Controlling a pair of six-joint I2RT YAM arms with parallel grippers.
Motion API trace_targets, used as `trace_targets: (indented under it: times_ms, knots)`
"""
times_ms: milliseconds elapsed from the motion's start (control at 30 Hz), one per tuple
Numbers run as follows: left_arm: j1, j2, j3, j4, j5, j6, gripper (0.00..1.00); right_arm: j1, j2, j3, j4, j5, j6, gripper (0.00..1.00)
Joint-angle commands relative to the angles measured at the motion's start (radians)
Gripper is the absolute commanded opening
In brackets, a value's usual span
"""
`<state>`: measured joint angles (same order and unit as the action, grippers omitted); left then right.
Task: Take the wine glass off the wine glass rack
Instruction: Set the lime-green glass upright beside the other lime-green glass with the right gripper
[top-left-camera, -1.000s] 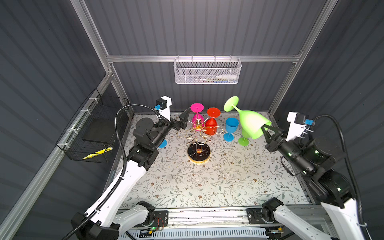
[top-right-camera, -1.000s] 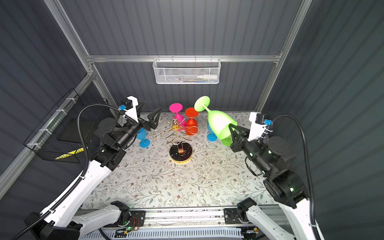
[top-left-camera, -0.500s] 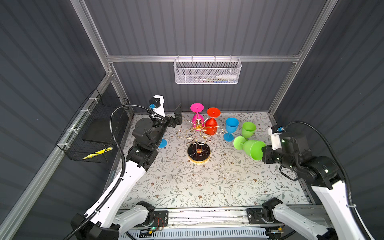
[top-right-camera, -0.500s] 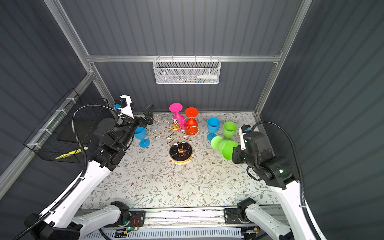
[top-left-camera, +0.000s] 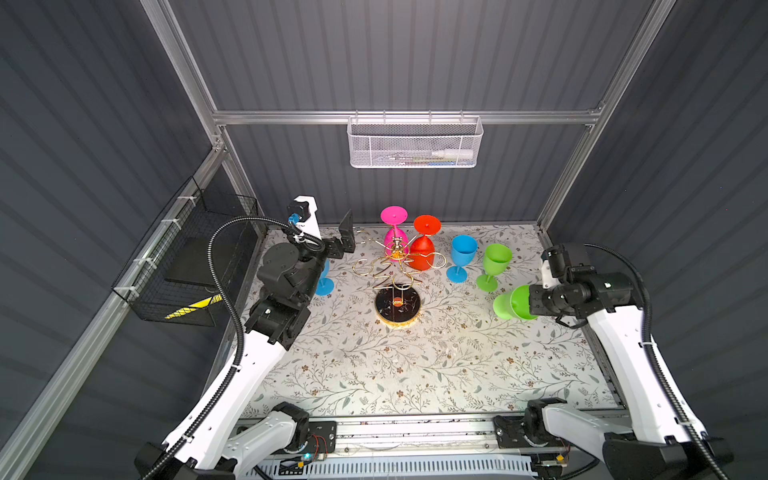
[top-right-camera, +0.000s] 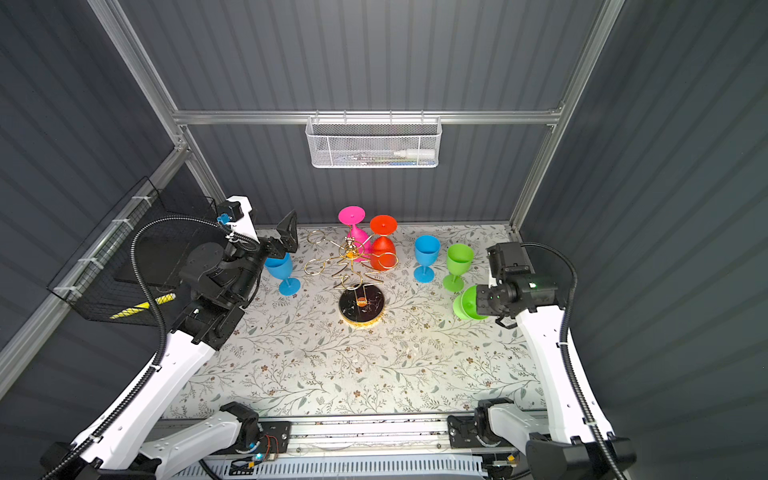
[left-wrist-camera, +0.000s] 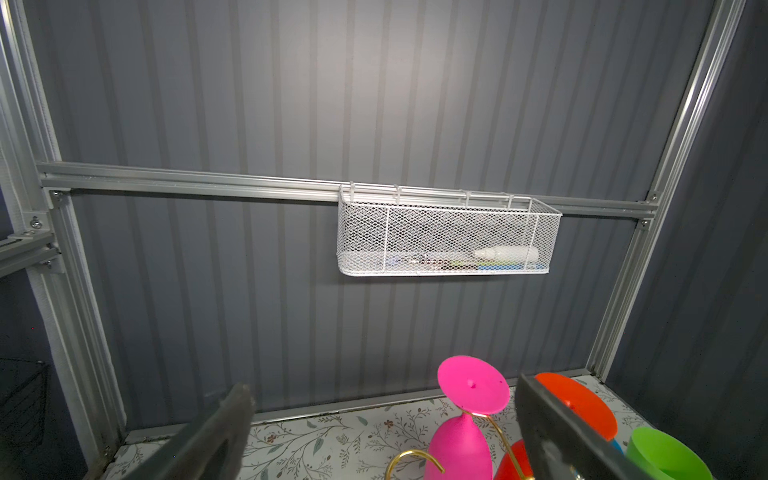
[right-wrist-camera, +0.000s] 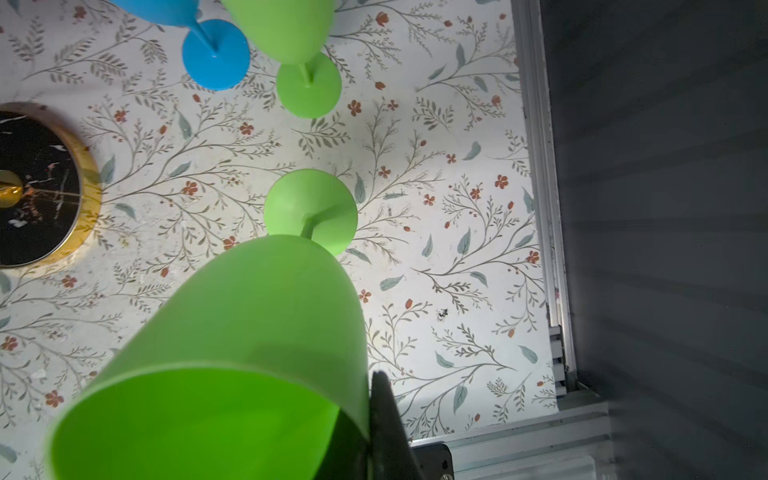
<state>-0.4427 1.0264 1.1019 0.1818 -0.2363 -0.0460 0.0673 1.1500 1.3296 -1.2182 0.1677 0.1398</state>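
Observation:
The bare mat (top-left-camera: 508, 289) (right-wrist-camera: 377, 115) beside the second green glass lies outward below my right gripper. Next, my right gripper moves outward and down and releases the green wine glass's rim.
The gold wire wine glass rack (top-left-camera: 397, 306) (top-right-camera: 361, 305) stands mid-table on its round black base (right-wrist-camera: 37, 187). A pink wine glass (top-left-camera: 392, 239) (left-wrist-camera: 457, 444) and a red wine glass (top-left-camera: 422, 253) (top-right-camera: 382, 253) hang upside down on it. My left gripper (top-left-camera: 343, 241) (top-right-camera: 284, 241) (left-wrist-camera: 382, 390) is open and empty, raised just left of the rack. My right gripper (top-left-camera: 530, 301) (top-right-camera: 478, 301) (right-wrist-camera: 365, 432) is shut on the rim of a green wine glass (top-left-camera: 513, 302) (right-wrist-camera: 249, 332), which is tilted and low at the right. Its foot (right-wrist-camera: 311, 212) is at the floral mat; I cannot tell whether they touch.
A blue glass (top-left-camera: 463, 249) and a second green glass (top-left-camera: 496, 259) stand upright right of the rack, close to the held one. Another blue glass (top-right-camera: 284, 270) stands by the left arm. A white mesh basket (top-left-camera: 415, 143) hangs on the back wall, a black wire basket (top-left-camera: 195, 257) on the left.
The right arm has carried the green glass from high above the table down to the mat at the right. The left gripper drew back a little from the rack and opened wider.

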Motion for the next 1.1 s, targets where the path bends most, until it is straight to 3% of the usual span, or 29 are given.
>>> trace_targets:
  times_ms: [0, 567, 1067]
  knots:
    - [0.014, -0.022, -0.015, -0.004, -0.031, 0.005, 1.00, -0.057, 0.035, -0.038, 0.077, -0.014, -0.043, 0.00]
    - [0.090, -0.071, -0.073, -0.019, -0.021, -0.018, 0.99, -0.225, 0.321, 0.098, 0.215, -0.048, -0.045, 0.01]
    - [0.108, -0.078, -0.077, -0.034, -0.015, -0.005, 1.00, -0.248, 0.570, 0.270, 0.195, -0.115, -0.063, 0.09]
